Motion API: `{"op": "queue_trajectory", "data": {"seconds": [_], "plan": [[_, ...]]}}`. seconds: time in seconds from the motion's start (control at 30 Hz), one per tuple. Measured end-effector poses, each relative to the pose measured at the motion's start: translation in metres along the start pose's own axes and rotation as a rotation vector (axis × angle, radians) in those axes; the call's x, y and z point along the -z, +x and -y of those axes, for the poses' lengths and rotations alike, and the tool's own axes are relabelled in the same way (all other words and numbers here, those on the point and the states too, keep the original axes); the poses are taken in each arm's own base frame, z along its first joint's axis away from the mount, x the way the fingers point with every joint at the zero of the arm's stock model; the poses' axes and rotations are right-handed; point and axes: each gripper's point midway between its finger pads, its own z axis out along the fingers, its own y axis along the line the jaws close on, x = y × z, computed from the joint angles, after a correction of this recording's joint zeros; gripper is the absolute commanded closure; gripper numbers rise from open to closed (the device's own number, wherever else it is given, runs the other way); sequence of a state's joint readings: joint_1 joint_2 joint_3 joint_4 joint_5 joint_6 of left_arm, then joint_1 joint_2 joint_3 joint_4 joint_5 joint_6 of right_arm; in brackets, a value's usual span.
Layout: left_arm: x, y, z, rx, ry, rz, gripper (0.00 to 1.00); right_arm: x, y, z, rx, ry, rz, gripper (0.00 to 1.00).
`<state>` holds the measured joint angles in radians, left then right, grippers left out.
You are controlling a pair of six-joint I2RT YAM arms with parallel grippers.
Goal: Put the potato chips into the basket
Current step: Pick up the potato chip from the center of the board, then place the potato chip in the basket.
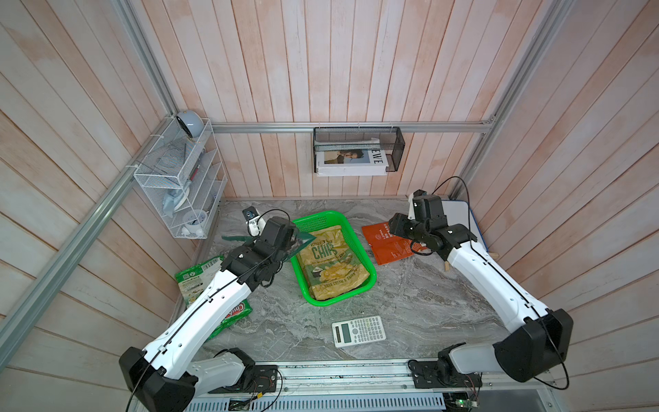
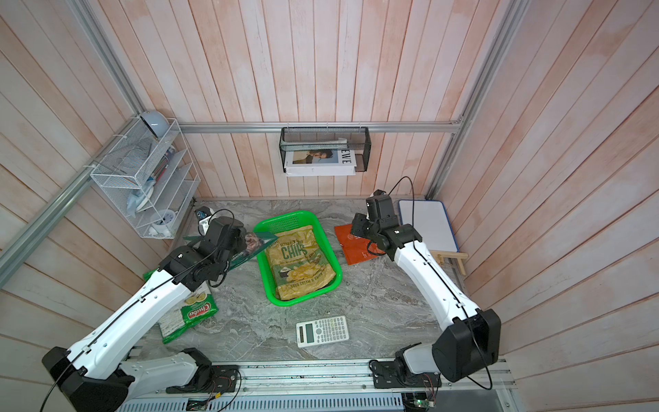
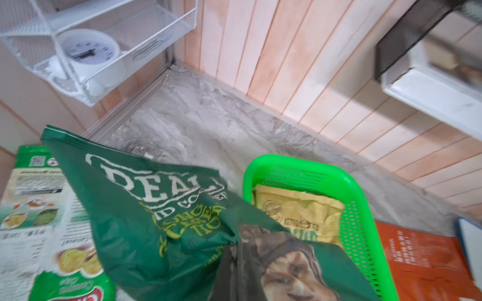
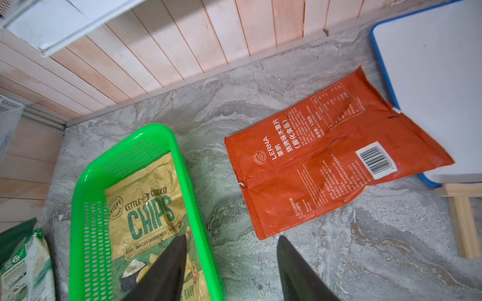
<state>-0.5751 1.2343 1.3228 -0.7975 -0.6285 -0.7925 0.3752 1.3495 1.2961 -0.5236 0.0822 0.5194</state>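
Note:
The REAL bag (image 3: 146, 208) still hangs mostly outside the basket, so my left gripper should next move across the basket's rim and down onto the flat CHIPS bag (image 3: 300, 211) to release it.
The bright green basket (image 1: 321, 215) (image 2: 285, 217) (image 4: 180, 166) (image 3: 300, 163) stands mid-table. A beige-green CHIPS bag (image 1: 333, 264) (image 2: 299, 267) (image 4: 146, 208) lies flat in it. My left gripper (image 1: 287, 238) is shut on the dark green REAL bag (image 3: 146, 208) (image 2: 256, 246). That bag hangs above the table at the basket's left rim, with the fingers showing in front of it. An orange-red bag (image 1: 385, 246) (image 4: 326, 156) lies right of the basket. My right gripper (image 4: 232, 237) stands open and empty above the table between the two. Beneath my left forearm lies the white-green Chuba bag (image 2: 198, 310) (image 3: 65, 260).
A white calculator (image 1: 358, 331) lies near the front edge. A blue-edged white board (image 4: 430, 78) and a wooden stand (image 2: 453, 258) sit at the right wall. A white wire rack (image 1: 182, 178) and a black mesh holder (image 1: 356, 149) hang on the walls.

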Motion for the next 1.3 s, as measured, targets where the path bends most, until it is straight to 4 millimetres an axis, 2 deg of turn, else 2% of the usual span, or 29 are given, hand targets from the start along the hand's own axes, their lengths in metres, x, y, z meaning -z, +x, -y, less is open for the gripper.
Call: {"op": "queue_trajectory", "data": {"seconds": [0.07,0.13,0.2,0.27,0.43,0.53,0.8,0.87,0.9,0.93,1.03,1.13,1.2,1.23,1.3], "plan": [[-0.001,-0.011,0.023,0.011,0.063,-0.001,1.0,0.013,-0.007,0.006,-0.011,0.005,0.056,0.41],[-0.006,-0.011,0.042,0.012,0.115,-0.018,1.0,0.017,-0.007,0.018,-0.035,0.021,0.08,0.41],[-0.016,-0.001,0.054,0.004,0.144,-0.056,1.0,0.012,-0.004,0.032,-0.071,0.048,0.072,0.41],[-0.03,0.017,0.064,-0.016,0.159,-0.114,1.0,0.004,-0.001,0.041,-0.103,0.066,0.049,0.41],[-0.049,0.056,0.08,-0.049,0.217,-0.232,1.0,-0.003,0.007,0.043,-0.115,0.064,0.021,0.41],[-0.048,0.062,0.097,-0.054,0.283,-0.249,1.0,-0.004,0.008,0.043,-0.117,0.064,0.016,0.41],[-0.031,0.063,0.145,-0.045,0.486,-0.238,1.0,-0.009,0.013,0.04,-0.139,0.041,-0.007,0.41],[-0.029,0.071,0.153,-0.041,0.53,-0.236,1.0,-0.011,0.017,0.041,-0.144,0.041,-0.012,0.41],[-0.032,0.079,0.154,-0.038,0.538,-0.242,0.9,-0.012,0.02,0.042,-0.145,0.043,-0.018,0.41],[-0.036,0.091,0.15,-0.029,0.534,-0.26,0.73,-0.013,0.023,0.044,-0.148,0.046,-0.024,0.41],[-0.065,0.147,0.122,0.013,0.446,-0.392,0.55,-0.019,0.036,0.049,-0.157,0.056,-0.052,0.41],[-0.091,0.207,0.086,0.035,0.321,-0.537,0.49,-0.023,0.049,0.052,-0.17,0.059,-0.084,0.41],[-0.093,0.24,0.064,0.043,0.262,-0.612,0.47,-0.025,0.055,0.053,-0.178,0.054,-0.098,0.41],[-0.09,0.25,0.059,0.048,0.248,-0.636,0.47,-0.027,0.059,0.053,-0.185,0.051,-0.106,0.41],[-0.082,0.254,0.059,0.058,0.257,-0.642,0.47,-0.03,0.066,0.052,-0.19,0.045,-0.127,0.41]]}}
